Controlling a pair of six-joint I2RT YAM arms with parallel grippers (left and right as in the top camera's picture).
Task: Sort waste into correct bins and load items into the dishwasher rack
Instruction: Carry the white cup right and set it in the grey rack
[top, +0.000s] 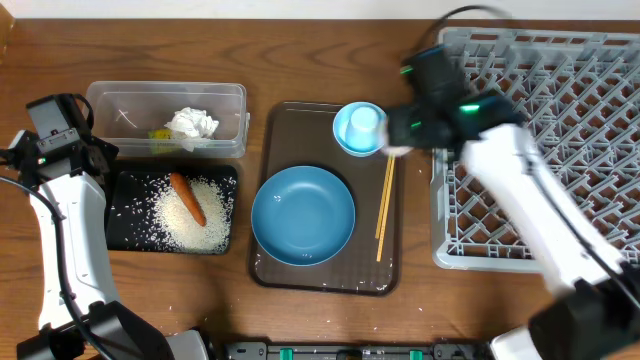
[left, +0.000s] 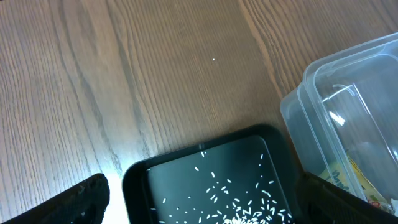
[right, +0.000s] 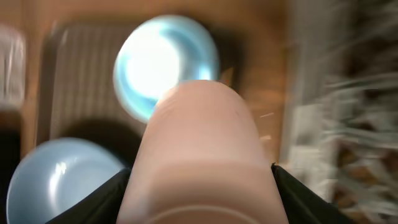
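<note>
I will next carry the cup (right: 202, 149) with my right gripper to the right in the overhead view, onto the grey rack's inner wires. Then I will let go of it, because those slots are empty.
My right gripper (top: 400, 135) is shut on the small pink cup (right: 202, 149), which fills the right wrist view between the fingers (right: 199, 199). It holds the cup between the light-blue bowl (top: 358, 128) and the grey rack (top: 560, 110). The blue dish (top: 303, 215) and the chopsticks (top: 384, 205) lie on the brown serving tray (top: 300, 115). Rice (top: 190, 215) and the carrot (top: 187, 198) lie in the black tray (top: 125, 185). Tissue (top: 192, 124) and the wrapper (top: 158, 133) lie in the clear tub (top: 100, 100). My left gripper (top: 88, 157) is open and empty over the black tray's corner (left: 140, 180).
The right wrist view is blurred; the bowl (right: 149, 62), the dish (right: 56, 180) and the rack (right: 348, 112) show behind the cup. The left wrist view shows scattered rice (left: 249, 208), the tub's corner (left: 323, 93) and bare wooden table beyond.
</note>
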